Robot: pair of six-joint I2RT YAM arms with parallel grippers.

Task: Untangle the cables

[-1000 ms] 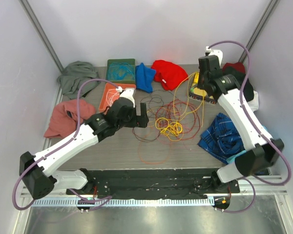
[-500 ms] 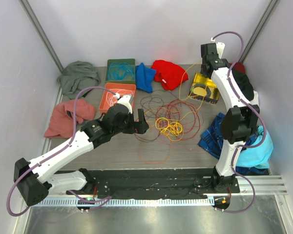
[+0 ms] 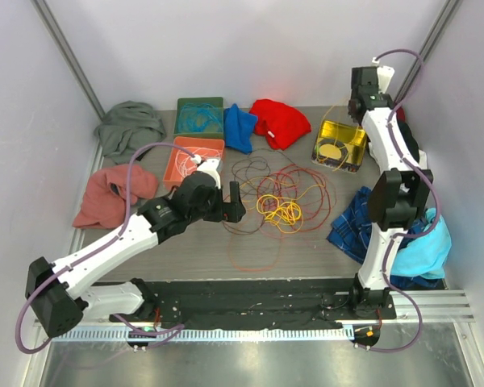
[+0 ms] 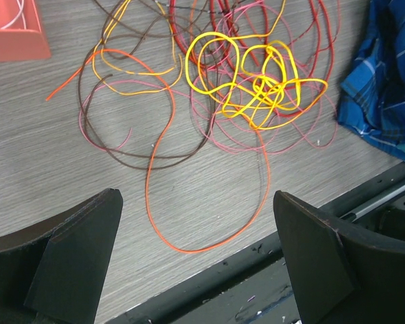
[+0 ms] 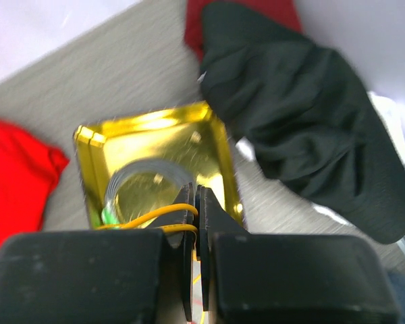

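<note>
The yellow cable comes down in my right gripper toward the inside of the yellow tray (image 3: pixel 339 145) next. It is released there, because its parts already hang over that tray.
A tangle of cables (image 3: pixel 278 201) lies mid-table: bright yellow loops (image 4: pixel 256 77), red, pink, dark brown and a long orange loop (image 4: pixel 202 216). My left gripper (image 3: pixel 232 201) is open and empty, just left of the tangle and above the orange loop; its fingers (image 4: pixel 74 256) frame the left wrist view. My right gripper (image 5: pixel 198 202) is raised high at the back right, shut on a yellow cable (image 5: pixel 148 219) that hangs down over the yellow tray (image 3: pixel 339 145).
The yellow tray (image 5: pixel 216 155) holds a coiled grey cable. A green tray (image 3: pixel 199 115) with blue cable and an orange tray (image 3: pixel 194 157) with white cable stand back left. Cloths lie around: grey (image 3: pixel 129 125), pink (image 3: pixel 109 193), blue (image 3: pixel 240 127), red (image 3: pixel 280 121), black (image 5: pixel 304 128), plaid (image 3: pixel 363 222).
My right arm has swung down and back to the rear right, drawing the yellow cable away from the tangle and over the yellow tray. My left gripper shifted slightly.
</note>
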